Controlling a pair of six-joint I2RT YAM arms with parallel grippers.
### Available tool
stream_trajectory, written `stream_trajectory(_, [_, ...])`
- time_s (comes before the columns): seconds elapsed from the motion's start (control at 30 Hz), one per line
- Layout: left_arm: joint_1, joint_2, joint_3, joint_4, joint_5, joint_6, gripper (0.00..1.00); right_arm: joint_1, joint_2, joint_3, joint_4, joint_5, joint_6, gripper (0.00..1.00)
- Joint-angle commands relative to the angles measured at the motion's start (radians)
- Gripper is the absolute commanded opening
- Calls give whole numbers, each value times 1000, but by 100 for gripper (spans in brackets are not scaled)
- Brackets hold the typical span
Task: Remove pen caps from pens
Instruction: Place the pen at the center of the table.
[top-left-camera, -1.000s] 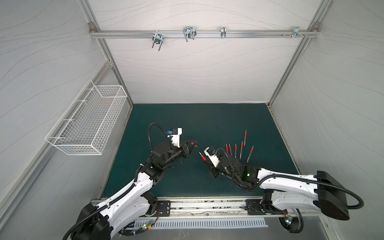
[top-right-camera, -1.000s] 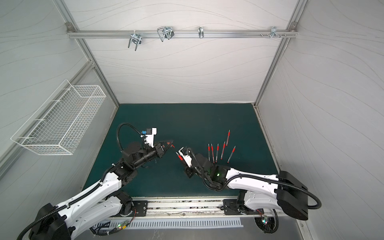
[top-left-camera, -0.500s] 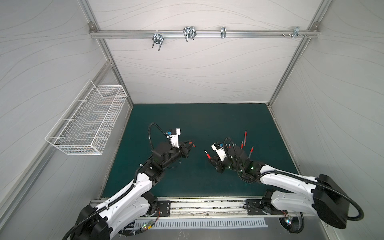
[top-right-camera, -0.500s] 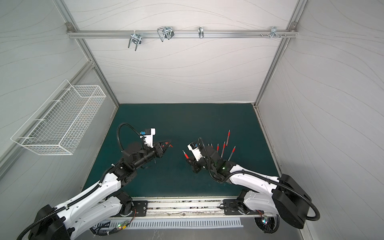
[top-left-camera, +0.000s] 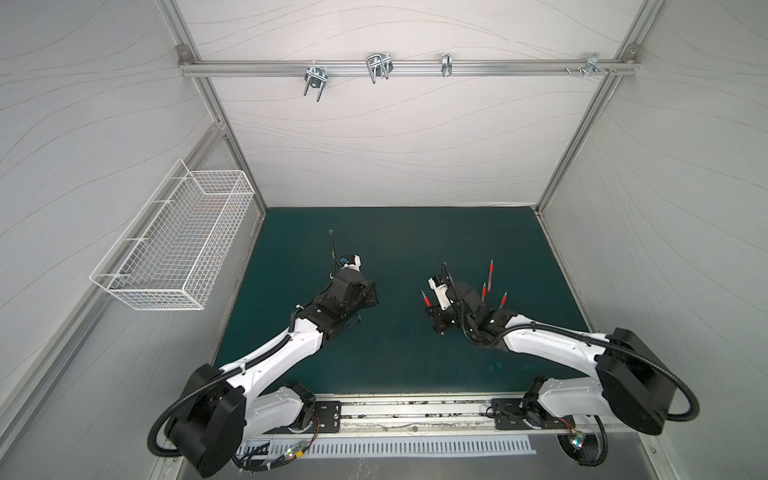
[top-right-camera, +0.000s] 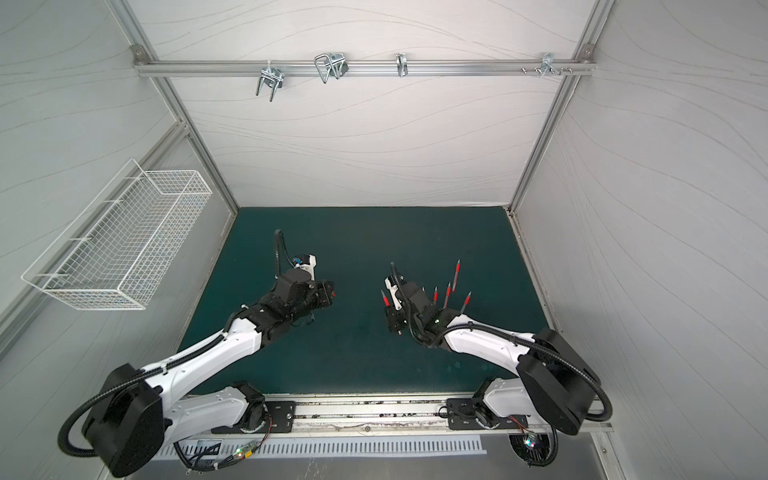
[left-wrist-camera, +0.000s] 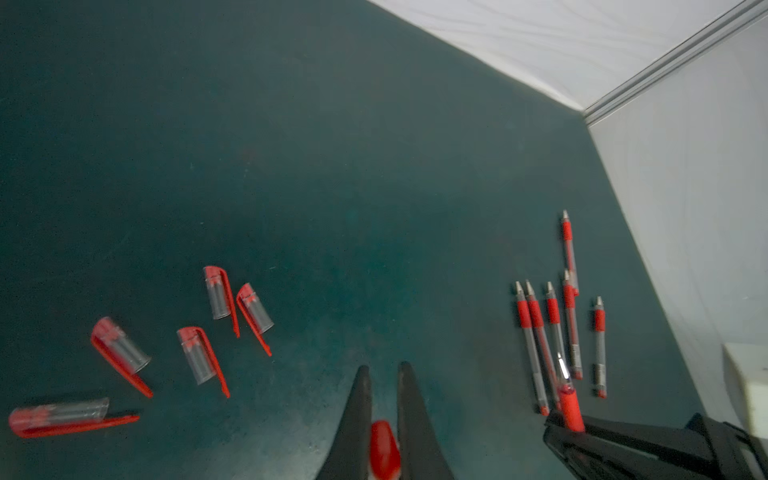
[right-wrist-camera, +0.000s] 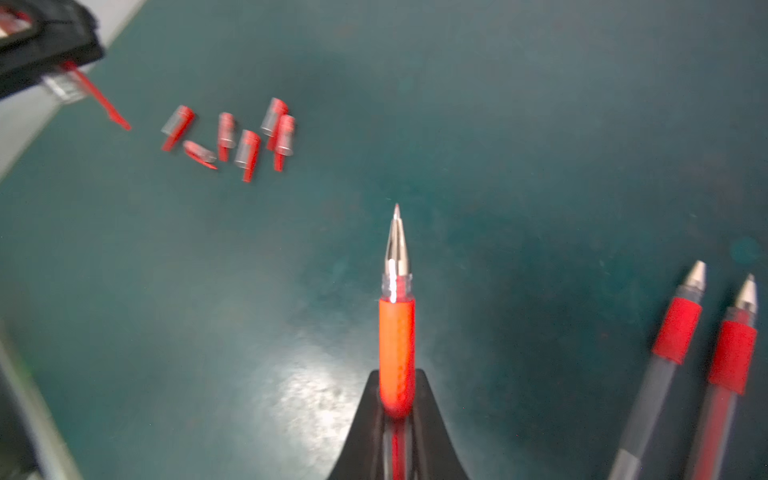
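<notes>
My left gripper will go down to the bare mat next to the loose pen caps and let go of the red pen cap (left-wrist-camera: 384, 449), because that open spot is below it.
My left gripper (left-wrist-camera: 384, 368) is shut on a red pen cap (left-wrist-camera: 384, 449), held above the green mat. In both top views it sits left of centre (top-left-camera: 371, 293) (top-right-camera: 330, 291). Several loose pen caps (left-wrist-camera: 218, 291) (right-wrist-camera: 245, 137) lie on the mat near it. My right gripper (right-wrist-camera: 397, 374) (top-left-camera: 434, 309) is shut on an uncapped pen (right-wrist-camera: 397, 328) (top-right-camera: 384, 298), silver tip pointing away from the jaws. Several uncapped pens (left-wrist-camera: 557, 328) (top-left-camera: 491, 274) (top-right-camera: 457, 276) lie in a row beside it; two show close by (right-wrist-camera: 673, 332).
The green mat (top-left-camera: 395, 241) is bounded by white walls at the back and sides. A white wire basket (top-left-camera: 178, 245) hangs on the left wall. A metal rail (top-left-camera: 415, 411) carrying the arm bases runs along the front edge.
The two grippers have drawn apart. The left one pulled back to the left with the cap. The right one carried the uncapped pen to the right, toward the row of pens.
</notes>
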Motion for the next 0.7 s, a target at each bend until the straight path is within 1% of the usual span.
stream_trajectory(0.0, [5, 69, 69, -57, -26, 9, 0, -26, 43, 38, -70, 35, 42, 0])
stream_trajectory(0.3, [9, 305, 175, -112, 30, 35, 0, -137, 176, 76, -112, -60, 98, 0])
stream_trajectory(0.53, [19, 461, 257, -155, 29, 61, 0, -167, 210, 89, -138, -54, 111, 0])
stream_trajectory(0.67, [25, 518, 289, -184, 23, 62, 0, -174, 229, 99, -147, -55, 111, 0])
